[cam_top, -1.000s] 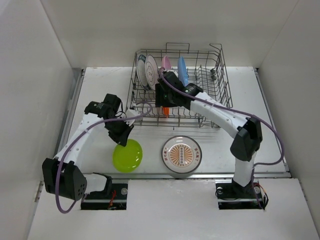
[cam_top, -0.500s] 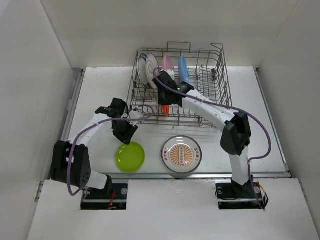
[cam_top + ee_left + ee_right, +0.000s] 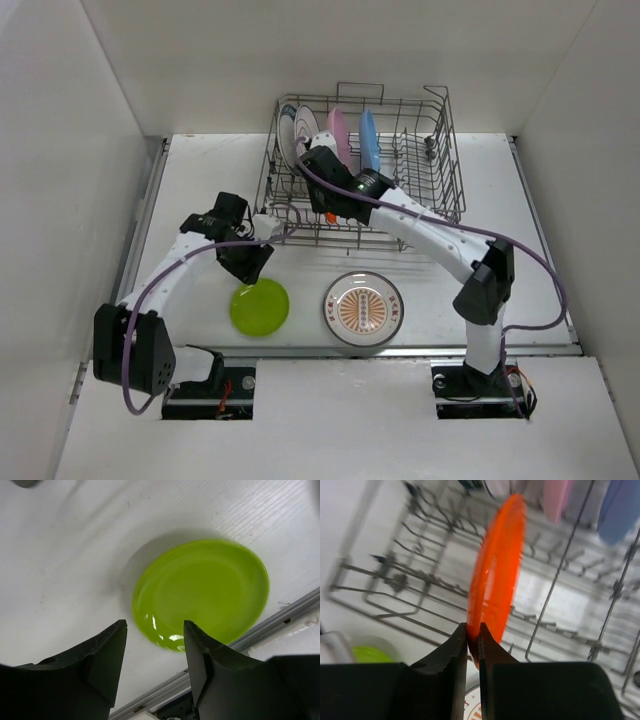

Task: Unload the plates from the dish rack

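Next, my right gripper will lift and come back over the lime green plate (image 3: 200, 592), then turn the orange plate flat and lower it on top.
The dish rack (image 3: 420, 150) stands at the back of the table. A dark-rimmed patterned plate (image 3: 288, 138), a white plate (image 3: 305, 128), a pink plate (image 3: 338, 132) and a blue plate (image 3: 368, 140) stand upright in it. My right gripper (image 3: 473, 635) is shut on the upper edge of an orange plate (image 3: 497, 575) and holds it upright over the rack's tines; in the top view the gripper (image 3: 325, 195) hides most of that plate. My left gripper (image 3: 155, 625) is open and empty above the lime green plate (image 3: 200, 592), which lies flat on the table (image 3: 259, 306).
An orange sunburst plate (image 3: 363, 308) lies flat on the table in front of the rack, to the right of the lime plate. A metal rail (image 3: 400, 350) runs along the table's near edge. White walls enclose the left, right and back sides.
My right gripper has moved up and back inside the rack with the orange plate, only a small edge of which still shows in the top view. My left gripper has shifted slightly near the lime plate.
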Controlling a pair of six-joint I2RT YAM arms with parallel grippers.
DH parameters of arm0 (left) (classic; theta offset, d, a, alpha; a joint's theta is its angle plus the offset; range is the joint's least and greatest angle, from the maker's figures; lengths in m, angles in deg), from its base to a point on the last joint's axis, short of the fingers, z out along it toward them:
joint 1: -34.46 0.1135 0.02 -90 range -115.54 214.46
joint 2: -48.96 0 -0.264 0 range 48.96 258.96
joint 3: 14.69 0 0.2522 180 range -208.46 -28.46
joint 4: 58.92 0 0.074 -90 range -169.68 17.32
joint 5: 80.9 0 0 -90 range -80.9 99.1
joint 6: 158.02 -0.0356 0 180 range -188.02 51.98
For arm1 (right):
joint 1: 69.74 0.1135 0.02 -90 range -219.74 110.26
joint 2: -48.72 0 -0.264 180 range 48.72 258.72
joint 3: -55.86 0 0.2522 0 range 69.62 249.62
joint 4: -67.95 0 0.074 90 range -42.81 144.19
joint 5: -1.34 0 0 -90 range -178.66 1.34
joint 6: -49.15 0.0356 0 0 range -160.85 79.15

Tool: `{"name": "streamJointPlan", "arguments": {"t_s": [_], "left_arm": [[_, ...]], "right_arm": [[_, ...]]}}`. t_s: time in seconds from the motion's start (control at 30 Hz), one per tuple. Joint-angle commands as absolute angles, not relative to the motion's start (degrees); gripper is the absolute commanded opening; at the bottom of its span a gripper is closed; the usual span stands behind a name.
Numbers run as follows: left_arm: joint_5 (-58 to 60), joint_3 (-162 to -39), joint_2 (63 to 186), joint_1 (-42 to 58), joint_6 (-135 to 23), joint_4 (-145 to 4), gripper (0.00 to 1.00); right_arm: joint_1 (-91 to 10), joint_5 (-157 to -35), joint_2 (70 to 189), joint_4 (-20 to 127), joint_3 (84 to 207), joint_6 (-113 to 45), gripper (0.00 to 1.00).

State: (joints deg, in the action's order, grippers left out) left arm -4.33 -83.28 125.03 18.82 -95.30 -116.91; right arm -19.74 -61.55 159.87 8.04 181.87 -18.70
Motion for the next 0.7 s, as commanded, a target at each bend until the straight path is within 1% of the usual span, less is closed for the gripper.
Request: {"name": "streamJointPlan", "arguments": {"t_s": [0.0,0.03,0.07,0.1,0.13,0.2,0.23,0.27,0.3,0.37,0.4,0.43,0.53,0.63,0.67], "left_arm": [[-6.45,-88.83,118.4,18.99,-94.47,-122.77,0.46],[-7.41,-89.79,115.87,18.99,-94.47,-123.65,0.46],[-9.86,-92.07,114.71,19.52,-93.78,-125.31,0.49],[-11.19,-93.65,113.92,19.52,-92.81,-126.46,0.55],[-12.5,-95.5,113.91,19.52,-92.19,-127.78,0.57],[-14.63,-100.25,114.43,21.27,-90.44,-129.98,0.64],[-14.63,-101.13,114.43,21.89,-87.64,-129.99,0.73],[-13.76,-101.92,114.43,23.29,-85.61,-129.99,0.78],[-8.61,-103.24,113.74,24.0,-82.98,-128.51,0.84],[-0.96,-104.65,113.73,25.49,-75.19,-127.79,0.9],[6.22,-106.22,113.73,27.32,-73.22,-127.27,0.94],[9.25,-107.2,114.6,28.39,-71.37,-127.96,0.94],[15.15,-110.71,117.94,32.33,-66.46,-130.94,0.95],[16.22,-110.72,119.09,35.85,-65.03,-131.57,0.96],[16.22,-110.72,119.09,36.48,-64.33,-130.87,0.96]], "right_arm": [[-15.43,-50.26,150.24,14.2,188.19,-31.96,0.0],[-14.12,-50.25,149.45,14.2,188.19,-34.41,0.0],[-12.71,-49.29,149.44,14.2,187.58,-35.21,0.0],[-9.91,-47.98,148.83,14.2,186.44,-35.83,0.0],[-8.58,-47.27,148.22,14.2,185.73,-35.84,0.0],[-4.99,-47.26,148.21,14.2,183.89,-36.89,0.0],[-3.92,-47.26,148.21,14.2,183.18,-36.89,0.0],[-2.86,-47.26,148.21,13.42,182.39,-36.89,0.0],[-1.81,-47.26,148.21,12.8,181.43,-36.89,0.0],[1.44,-49.36,148.21,11.91,178.0,-36.89,0.0],[2.67,-50.5,147.69,11.91,177.03,-36.11,0.0],[4.6,-54.78,147.69,11.91,175.72,-35.58,0.0],[7.51,-60.08,150.49,12.44,175.71,-35.57,0.0],[10.85,-62.11,158.12,12.44,180.44,-36.8,0.0],[12.16,-62.64,160.49,10.7,184.02,-36.8,0.0]]}}
